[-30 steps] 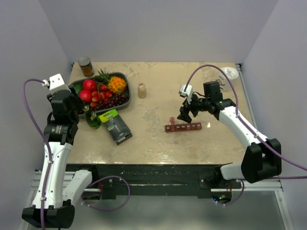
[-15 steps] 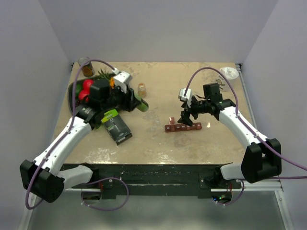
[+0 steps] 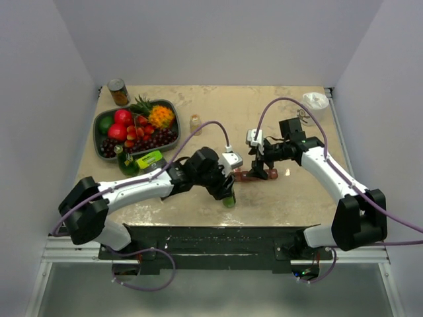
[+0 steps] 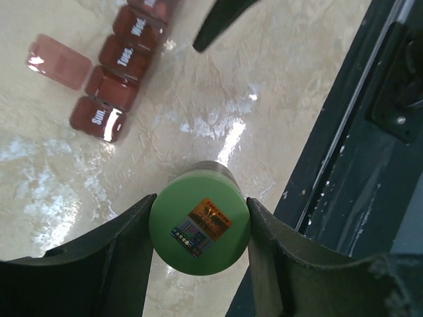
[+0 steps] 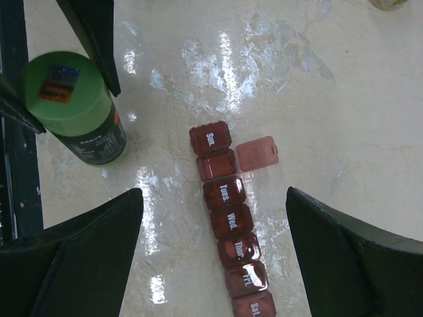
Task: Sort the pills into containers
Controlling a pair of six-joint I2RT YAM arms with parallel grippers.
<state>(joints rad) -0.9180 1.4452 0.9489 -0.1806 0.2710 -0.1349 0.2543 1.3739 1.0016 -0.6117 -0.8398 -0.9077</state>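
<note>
I should move my left gripper outward and down, farther from the tabletop's front edge, to release the bottle on the bare tabletop there.
The containers are a dark red-brown strip of day-labelled compartments (image 3: 255, 175), lying at centre right; it also shows in the right wrist view (image 5: 228, 218) and the left wrist view (image 4: 122, 56). Its second compartment stands open, the lid (image 5: 257, 153) flipped out beside it. My left gripper (image 3: 227, 191) is shut on a small green cylindrical bottle (image 4: 199, 226), upright near the table's front edge, just in front of the strip's Sunday end. My right gripper (image 5: 211, 197) is open and empty, hovering over the strip. No loose pills show.
A dark oval fruit tray (image 3: 104, 150) sits at back left with a can (image 3: 118, 91) behind it. A small amber bottle (image 3: 195, 124) stands mid-back. A green packet (image 3: 151, 160) and a dark green item (image 3: 125, 163) lie by the tray. A white object (image 3: 316, 100) lies back right.
My left arm swung from beside the fruit tray across to the front centre, carrying the green bottle to beside the strip. My right gripper shifted slightly over the strip.
</note>
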